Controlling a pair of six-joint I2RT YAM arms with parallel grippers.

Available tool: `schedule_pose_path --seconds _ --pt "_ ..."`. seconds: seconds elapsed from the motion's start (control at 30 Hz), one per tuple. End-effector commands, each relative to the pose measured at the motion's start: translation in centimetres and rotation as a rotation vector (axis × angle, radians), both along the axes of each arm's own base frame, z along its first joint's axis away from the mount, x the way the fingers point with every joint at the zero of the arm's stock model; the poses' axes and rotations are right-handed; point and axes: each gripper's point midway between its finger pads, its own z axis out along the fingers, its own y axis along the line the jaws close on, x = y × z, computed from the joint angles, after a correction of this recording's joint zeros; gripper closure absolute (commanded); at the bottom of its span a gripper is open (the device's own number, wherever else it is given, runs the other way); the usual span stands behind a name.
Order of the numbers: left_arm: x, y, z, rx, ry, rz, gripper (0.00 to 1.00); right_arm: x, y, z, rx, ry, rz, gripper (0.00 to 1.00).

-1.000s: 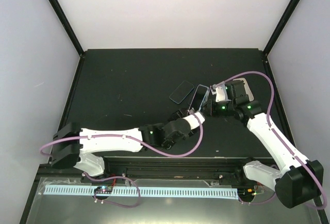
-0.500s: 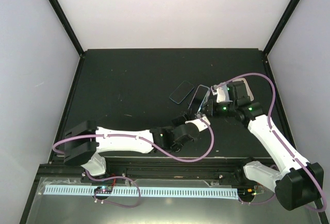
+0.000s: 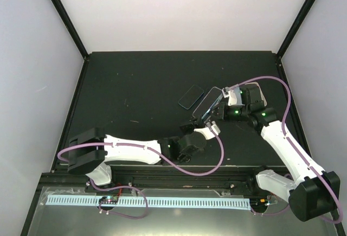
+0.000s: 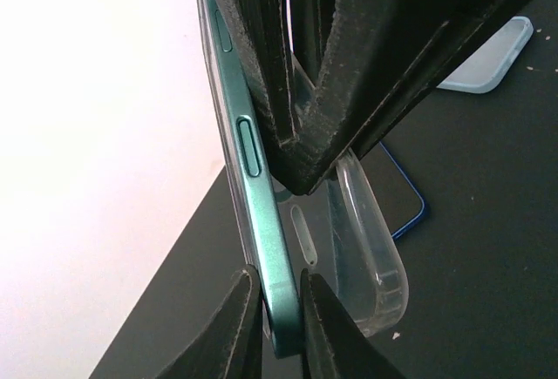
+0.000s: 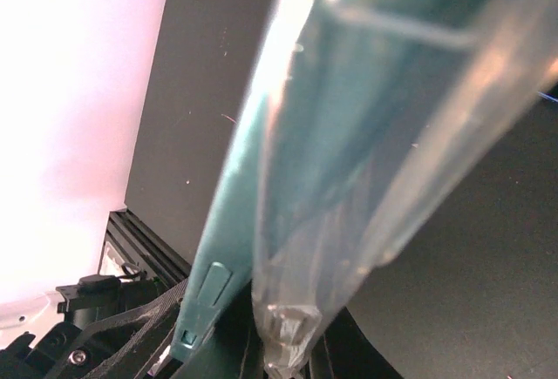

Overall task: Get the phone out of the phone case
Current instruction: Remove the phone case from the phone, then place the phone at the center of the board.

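My left gripper should next move down, outward and left in the top view and let go, because bare tabletop beside the dark phone is below it that way.
A teal phone (image 4: 253, 213) stands on edge above the table, partly pulled away from its clear case (image 4: 370, 248). My left gripper (image 4: 277, 285) is shut on the phone's lower corner, one finger on each face. The right gripper (image 5: 288, 353) is shut on the clear case's (image 5: 366, 152) end, and the teal phone (image 5: 231, 231) lies just left of it. From above, the phone and case (image 3: 209, 103) hang tilted between the left gripper (image 3: 201, 121) and the right gripper (image 3: 219, 109), at the table's right middle.
A second dark phone with a blue rim (image 3: 191, 97) lies flat on the black table (image 3: 135, 84) just left of the held pair. A pale blue case (image 4: 488, 57) lies beyond the right arm (image 3: 282, 138). Black frame posts stand at the table's corners.
My left gripper has closed onto the phone's corner, and the left arm has reached further right. The phone and case have tilted a little. The right gripper kept its hold.
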Motion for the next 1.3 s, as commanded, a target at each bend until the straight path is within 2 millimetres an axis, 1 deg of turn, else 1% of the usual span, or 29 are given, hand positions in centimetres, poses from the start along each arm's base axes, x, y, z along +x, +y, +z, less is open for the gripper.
schedule_pose_path --seconds 0.0,0.2,0.33,0.53,0.57,0.7,0.77,0.83,0.9,0.97,1.0,1.07,1.1,1.2,1.27 --pt "0.5 0.8 3.2 -0.092 -0.061 0.051 0.98 -0.5 0.3 0.8 0.003 -0.023 0.039 0.99" --pt "0.1 1.3 4.9 -0.217 -0.028 0.047 0.98 0.7 -0.7 0.5 -0.062 -0.061 -0.017 0.99" --pt "-0.5 2.4 6.3 -0.336 0.013 0.034 0.99 2.0 -2.2 0.4 -0.153 -0.112 -0.091 0.99" --pt "-1.3 4.7 8.8 -0.536 0.075 0.008 0.99 3.8 -4.5 -0.3 -0.297 -0.157 -0.182 0.99" --pt "-1.4 5.4 9.5 -0.571 0.081 0.006 0.99 4.1 -4.8 -0.3 -0.314 -0.164 -0.196 0.99" --pt "-1.6 7.3 10.8 -0.633 0.094 0.008 0.98 4.4 -5.4 0.0 -0.347 -0.185 -0.218 0.99" --pt "-1.5 8.2 11.0 -0.647 0.103 0.014 0.98 4.5 -5.8 0.1 -0.359 -0.2 -0.233 0.99" --pt "-1.2 9.2 10.1 -0.648 0.122 0.036 0.98 4.5 -6.0 0.4 -0.375 -0.239 -0.228 0.99" --pt "-0.9 10.4 8.7 -0.642 0.16 0.069 0.98 4.5 -5.9 1.4 -0.386 -0.316 -0.184 0.99" --pt "-0.7 11.6 7.2 -0.631 0.191 0.103 0.99 4.2 -5.4 2.3 -0.412 -0.414 -0.096 0.99" --pt "-0.4 12.3 6.4 -0.619 0.19 0.131 0.98 4.1 -5.4 2.6 -0.432 -0.459 -0.062 0.99" --pt "0.2 13.4 4.8 -0.583 0.197 0.193 0.99 3.9 -5.9 2.8 -0.467 -0.503 -0.058 0.99" --pt "0.4 14.0 3.9 -0.565 0.211 0.228 0.99 3.7 -6.1 3.0 -0.464 -0.52 -0.053 0.99" --pt "1.4 15.5 1.3 -0.483 0.217 0.308 0.99 2.4 -6.1 4.9 -0.438 -0.653 -0.025 0.99" --pt "2.4 15.9 -0.3 -0.437 0.235 0.341 0.98 1.8 -6.4 4.8 -0.431 -0.705 -0.032 0.99"
